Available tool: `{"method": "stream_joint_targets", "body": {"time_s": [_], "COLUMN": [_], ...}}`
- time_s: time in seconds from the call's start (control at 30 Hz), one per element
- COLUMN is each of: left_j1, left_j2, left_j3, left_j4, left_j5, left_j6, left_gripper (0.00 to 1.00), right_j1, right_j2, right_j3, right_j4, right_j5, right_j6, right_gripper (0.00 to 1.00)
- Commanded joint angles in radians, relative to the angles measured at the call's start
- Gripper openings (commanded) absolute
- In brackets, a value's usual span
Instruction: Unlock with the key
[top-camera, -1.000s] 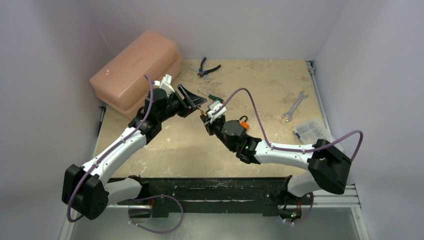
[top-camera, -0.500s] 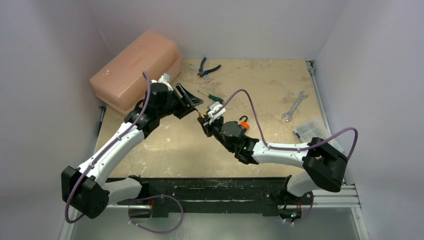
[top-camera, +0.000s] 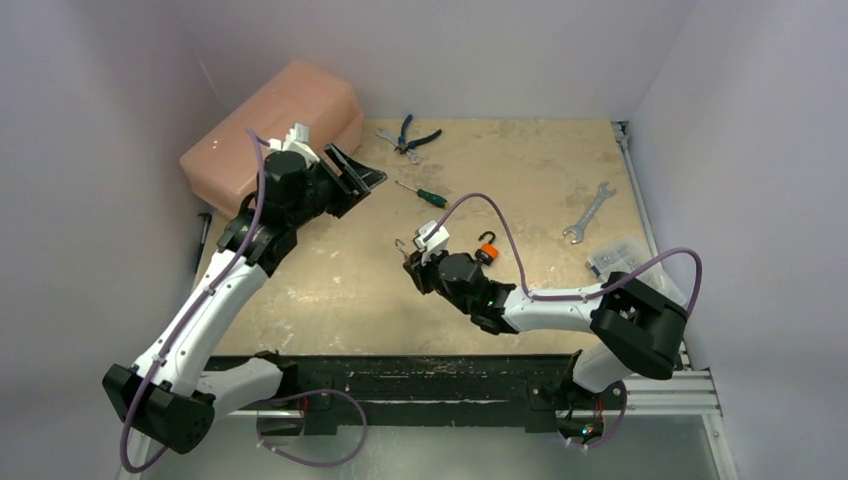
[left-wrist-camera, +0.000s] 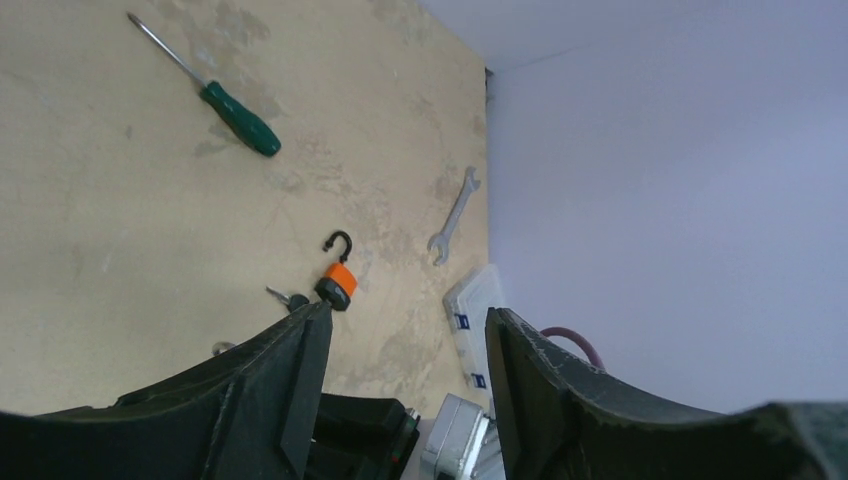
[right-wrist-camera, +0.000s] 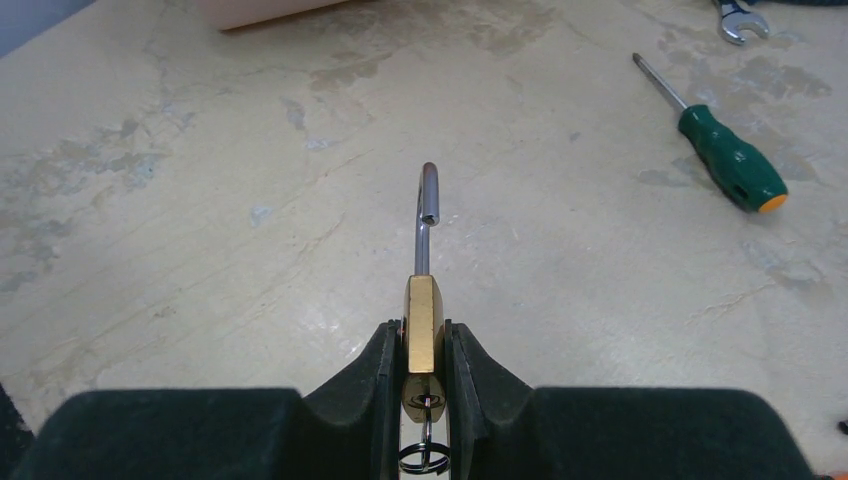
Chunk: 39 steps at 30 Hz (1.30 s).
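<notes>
Next, my right gripper will lower the opened lock onto the bare tabletop and release it there, since that clear patch in the middle of the table lies below my gripper.
A brass padlock (right-wrist-camera: 423, 318) is clamped edge-on between the fingers of my right gripper (right-wrist-camera: 423, 332), which is shut on it. Its steel shackle (right-wrist-camera: 426, 212) stands sprung open and points away over the table. The key (right-wrist-camera: 424, 398) sits in the keyhole at the lock's near end, and its ring (right-wrist-camera: 424, 456) hangs below. From above, the right gripper (top-camera: 412, 264) holds the lock mid-table, shackle (top-camera: 400, 246) to the left. My left gripper (top-camera: 356, 178) hangs open and empty beside the pink box, well apart from the lock; its jaws (left-wrist-camera: 408, 330) frame the table and part of a clear parts box.
A pink plastic box (top-camera: 270, 140) lies at the back left. A green screwdriver (top-camera: 425, 193), blue pliers (top-camera: 410, 137), a wrench (top-camera: 588, 212) and a clear parts box (top-camera: 620, 260) lie on the table. An orange padlock (top-camera: 486, 251) with an open shackle lies just behind my right wrist.
My left gripper has drawn back from the padlock, up and left toward the pink box, still open. The right gripper has moved down and slightly nearer, keeping its hold on the lock.
</notes>
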Motion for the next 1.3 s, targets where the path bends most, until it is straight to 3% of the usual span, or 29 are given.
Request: {"method": "stream_joint_targets", "body": {"time_s": [0.0,0.23,0.43,0.77,1.27], "left_j1": [0.014,0.014,0.016,0.066,0.091], "left_j2": [-0.082,-0.192,-0.156,-0.184,-0.194], "left_j3": [0.005,-0.225,-0.298,-0.379,-0.381], "left_j4": [0.042,0.290,0.295,0.391,0.377], "left_j5": [-0.131,-0.349,-0.465,-0.350,-0.341], "left_j6": [0.114,0.271,0.420,0.492,0.478], "left_gripper": [0.63,0.66,0.65,0.69,0.69], "right_j1": [-0.002,-0.006,-0.072,-0.281,-0.382], "right_j2": [-0.019,0.040,0.102,0.233,0.432], "right_j3": [-0.005,0.018,0.066,0.093,0.253], "right_j4": [0.072,0.058,0.023,0.100,-0.047], "right_j5": [-0.044,-0.062,-0.155,-0.435,-0.576], "right_j6": [0.075,0.188,0.338,0.575,0.707], "right_gripper": [0.00,0.00,0.00,0.00,0.00]}}
